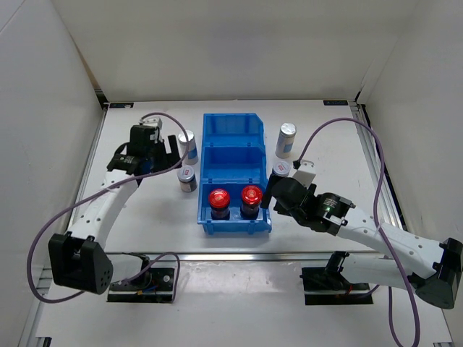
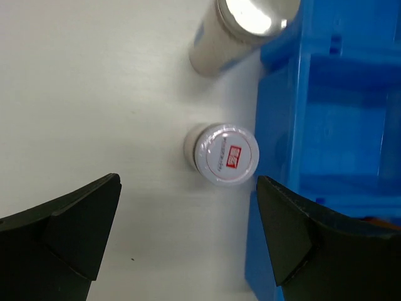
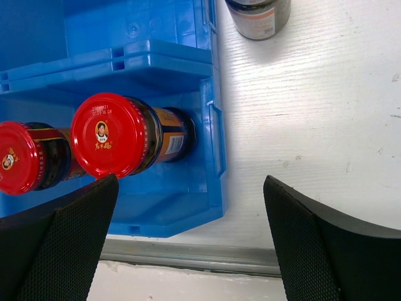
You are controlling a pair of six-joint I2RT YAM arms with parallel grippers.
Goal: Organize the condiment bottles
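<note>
The silver lid of the short jar is below my left gripper, to its right in the top view. I will lower my open fingers that way around the lid.
Two dark red-capped jars [image 1: 218,200] [image 1: 251,196] stand in the near compartment of the blue bin [image 1: 231,150]. Left of the bin stand a tall silver-capped bottle [image 1: 188,144] and a short silver-lidded jar [image 1: 187,178]. Right of it stand another tall bottle [image 1: 286,139] and another short jar [image 1: 281,170]. My left gripper [image 1: 171,153] is open and empty above the left short jar [image 2: 223,154], with the tall bottle [image 2: 241,28] beyond. My right gripper [image 1: 268,198] is open and empty over the bin's near right corner [image 3: 213,157], beside a red-capped jar [image 3: 113,135].
The bin's middle and far compartments hold nothing. A metal rail [image 3: 188,254] runs along the table's near edge. White walls enclose the table on three sides. Purple cables loop from both arms.
</note>
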